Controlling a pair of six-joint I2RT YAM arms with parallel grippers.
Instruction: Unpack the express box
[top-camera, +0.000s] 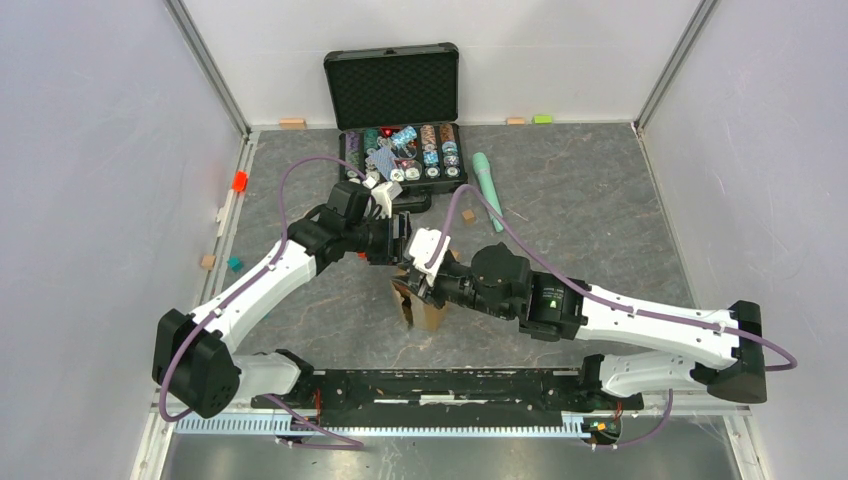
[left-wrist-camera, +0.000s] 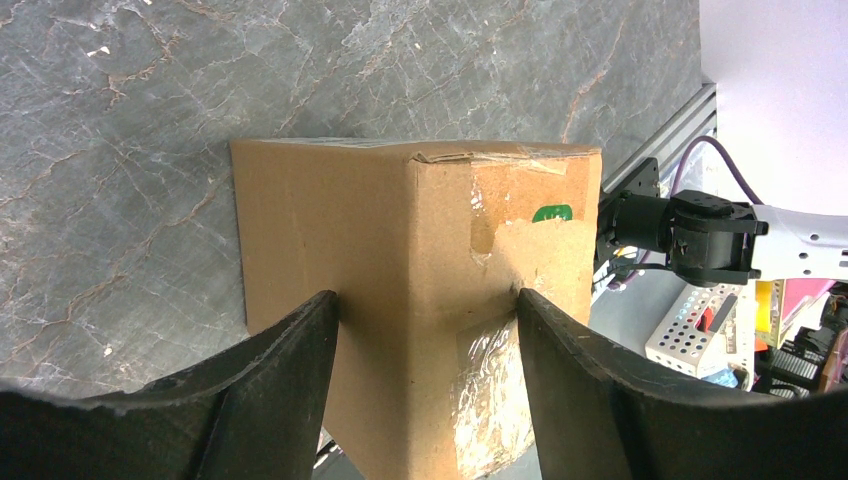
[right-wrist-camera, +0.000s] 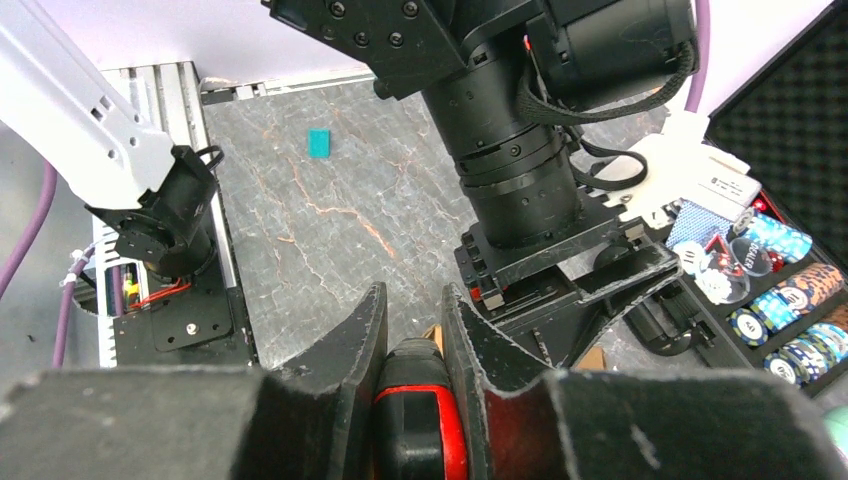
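Next, my right gripper moves away from the box (top-camera: 424, 310), outward and down onto the grey mat (top-camera: 540, 229), and releases the hand tool. The spot beside the mint-green cylinder lies bare.
The express box (top-camera: 424, 310), a brown carton with clear tape, stands on the grey mat between the two arms. In the left wrist view its corner edge faces the camera, and my left gripper (left-wrist-camera: 425, 300) presses one finger against each adjoining face of the box (left-wrist-camera: 330, 220). From above, the left gripper (top-camera: 402, 248) reaches the box from the far side. My right gripper (right-wrist-camera: 413, 310) is shut on a black-and-red hand tool (right-wrist-camera: 425, 410), right by the box's top (top-camera: 428, 285). The tool's tip is hidden.
An open black case of poker chips (top-camera: 345, 175) lies at the back, with a mint-green cylinder (top-camera: 487, 185) to its right. Small blocks sit along the left edge: red (top-camera: 239, 181), teal (top-camera: 233, 263), wood (top-camera: 207, 262). The left arm's wrist (right-wrist-camera: 520, 170) looms just beyond the right gripper.
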